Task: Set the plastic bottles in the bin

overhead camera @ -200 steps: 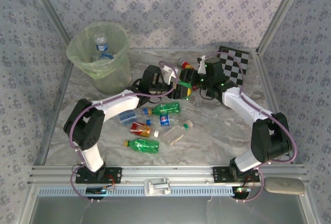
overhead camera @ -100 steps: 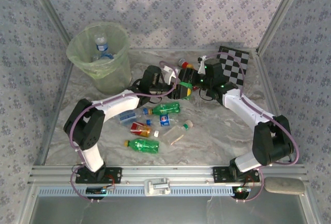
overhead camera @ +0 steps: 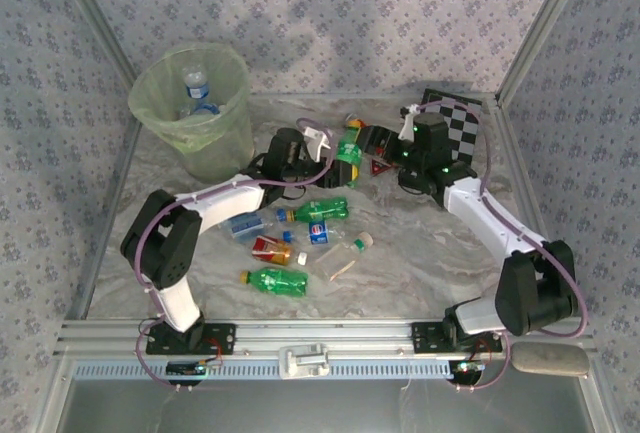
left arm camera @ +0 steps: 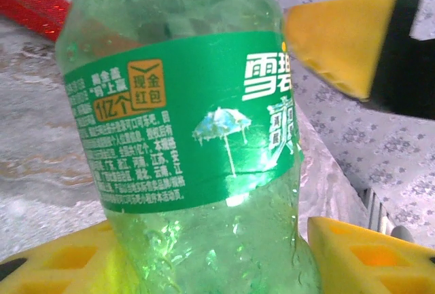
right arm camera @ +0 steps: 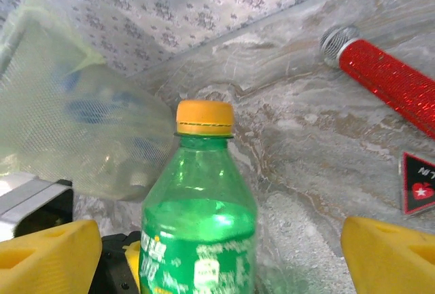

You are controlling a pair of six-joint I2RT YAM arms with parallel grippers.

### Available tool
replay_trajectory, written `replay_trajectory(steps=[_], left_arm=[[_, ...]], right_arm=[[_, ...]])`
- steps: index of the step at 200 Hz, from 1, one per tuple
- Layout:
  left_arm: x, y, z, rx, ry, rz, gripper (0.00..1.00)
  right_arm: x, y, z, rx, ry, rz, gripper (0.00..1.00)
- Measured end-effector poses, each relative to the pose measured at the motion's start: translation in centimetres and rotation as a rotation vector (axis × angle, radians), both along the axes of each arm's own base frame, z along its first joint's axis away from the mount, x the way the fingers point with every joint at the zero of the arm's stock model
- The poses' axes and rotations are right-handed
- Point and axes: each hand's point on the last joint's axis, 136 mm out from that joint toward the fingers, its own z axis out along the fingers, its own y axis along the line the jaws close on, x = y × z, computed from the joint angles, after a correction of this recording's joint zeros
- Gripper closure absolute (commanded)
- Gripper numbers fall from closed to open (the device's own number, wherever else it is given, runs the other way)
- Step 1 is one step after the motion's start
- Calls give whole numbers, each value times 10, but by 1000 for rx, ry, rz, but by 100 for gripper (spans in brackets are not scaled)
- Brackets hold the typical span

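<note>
I will raise the green bottle point(overhead camera: 347, 152) outward with my left gripper over the rim of the bin's higher opening, then release.
A green bottle point(overhead camera: 347, 152) with an orange cap stands upright above the back middle of the table, and my left gripper point(overhead camera: 333, 158) is shut on its lower body. In the left wrist view the green label point(left arm camera: 183, 124) is close up, with both yellow fingers point(left arm camera: 54, 261) pressed against the bottle's base. My right gripper point(overhead camera: 383, 146) is open just to the right; its fingers point(right arm camera: 386, 253) stand wide on either side of the bottle point(right arm camera: 200, 226) without touching it. The pale-green bin point(overhead camera: 150, 118) stands at the back left with a clear bottle point(overhead camera: 196, 84) inside.
Several more bottles lie in the middle of the table: a green one point(overhead camera: 277, 280), one with a blue label point(overhead camera: 320, 211), a red-labelled one point(overhead camera: 272, 248) and a clear one point(overhead camera: 344, 253). A checkerboard point(overhead camera: 455, 129) lies at the back right. A red glitter cylinder point(right arm camera: 387, 83) lies near the back wall.
My right gripper has opened off the green bottle and drawn back to the right. My left gripper has closed on it and moved it slightly to the left.
</note>
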Motion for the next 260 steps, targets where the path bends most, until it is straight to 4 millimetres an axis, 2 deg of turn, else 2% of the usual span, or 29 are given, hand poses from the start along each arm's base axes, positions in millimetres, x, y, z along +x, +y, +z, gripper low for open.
replay_trajectory(steps=[18,31,58,76,112,129,149,180,214,237,260], left_arm=[[6,9,-1,10,2,27,56],[11,18,3,22,-8,50,56],[19,39,23,69,-57,87,56],[34,51,54,109,-133,122,56],[59,87,133,175,-318,229,56],[68,113,158,215,-375,294,55],[80,147,178,270,-413,384,54],[100,210,190,361,-426,547,53],[106,277,198,423,-412,712,53],[105,309,204,448,-405,794,52],[106,329,202,471,-390,843,52]], right_arm=[[-1,-12,5,2,-11,-25,0],[-2,-19,5,-4,-14,-44,0],[-5,-29,1,-17,-7,-69,0],[-8,-31,-9,-24,12,-73,0],[-15,-33,-34,-38,64,-73,0],[-16,-33,-38,-39,74,-73,0],[-16,-33,-38,-38,72,-72,0],[-16,-33,-39,-38,76,-70,0],[-16,-33,-41,-41,83,-70,0],[-16,-33,-44,-44,94,-71,0],[-16,-34,-46,-46,100,-72,0]])
